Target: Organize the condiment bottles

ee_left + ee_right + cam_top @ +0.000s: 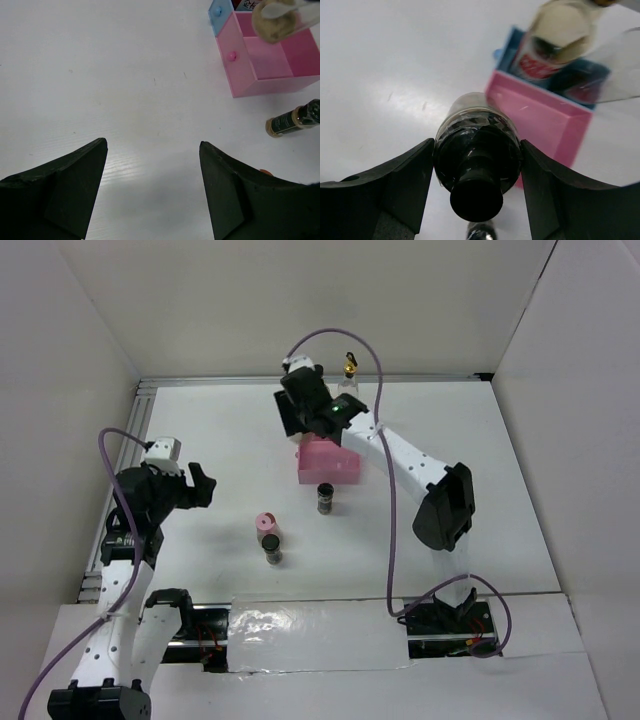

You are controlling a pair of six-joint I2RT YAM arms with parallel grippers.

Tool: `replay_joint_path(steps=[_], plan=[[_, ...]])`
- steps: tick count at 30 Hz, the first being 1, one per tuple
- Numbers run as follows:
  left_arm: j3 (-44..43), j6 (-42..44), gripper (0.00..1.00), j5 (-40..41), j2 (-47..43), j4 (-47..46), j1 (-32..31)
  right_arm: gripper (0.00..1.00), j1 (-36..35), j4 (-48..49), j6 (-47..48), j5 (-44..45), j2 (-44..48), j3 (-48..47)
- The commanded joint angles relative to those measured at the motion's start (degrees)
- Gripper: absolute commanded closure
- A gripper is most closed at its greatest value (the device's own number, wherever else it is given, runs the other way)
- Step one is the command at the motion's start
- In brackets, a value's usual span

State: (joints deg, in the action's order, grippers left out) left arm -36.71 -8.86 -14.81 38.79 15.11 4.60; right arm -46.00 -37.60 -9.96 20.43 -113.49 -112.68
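Observation:
The empty bottom of the pink tray is below on the right in the wrist view, so the robot will move its right gripper to that side next and lower the bottle.
My right gripper (305, 405) is at the far middle, above the back of the pink tray (325, 462). In the right wrist view it (476, 145) is shut on a tall bottle with a black cap (476, 165), held over the table beside the pink tray (540, 117). A clear bottle with a gold spout (349, 370) stands behind the trays, and shows in the right wrist view (560, 30). A black-lidded jar (325, 498), a pink-lidded jar (266, 524) and another small jar (272, 551) stand mid-table. My left gripper (200, 485) (152, 145) is open and empty.
A blue tray (582, 82) adjoins the pink one; both show in the left wrist view, blue (219, 12) and pink (270, 65). A small dark jar (292, 120) stands near the pink tray. White walls close in the table on three sides.

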Motion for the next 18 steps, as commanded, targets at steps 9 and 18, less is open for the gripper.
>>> replay_joint_path(steps=[9,18], plan=[[0.06,1.83,0.14,-1.71,2.78,-4.65,0.23,1.0,8.47,-1.68,-4.11,3.13,-4.71,-7.11],[-0.03,3.32,0.14,-1.28,4.37,-6.5,0.58,1.0,6.89,-1.07,-5.95,3.48,-3.67,-1.06]])
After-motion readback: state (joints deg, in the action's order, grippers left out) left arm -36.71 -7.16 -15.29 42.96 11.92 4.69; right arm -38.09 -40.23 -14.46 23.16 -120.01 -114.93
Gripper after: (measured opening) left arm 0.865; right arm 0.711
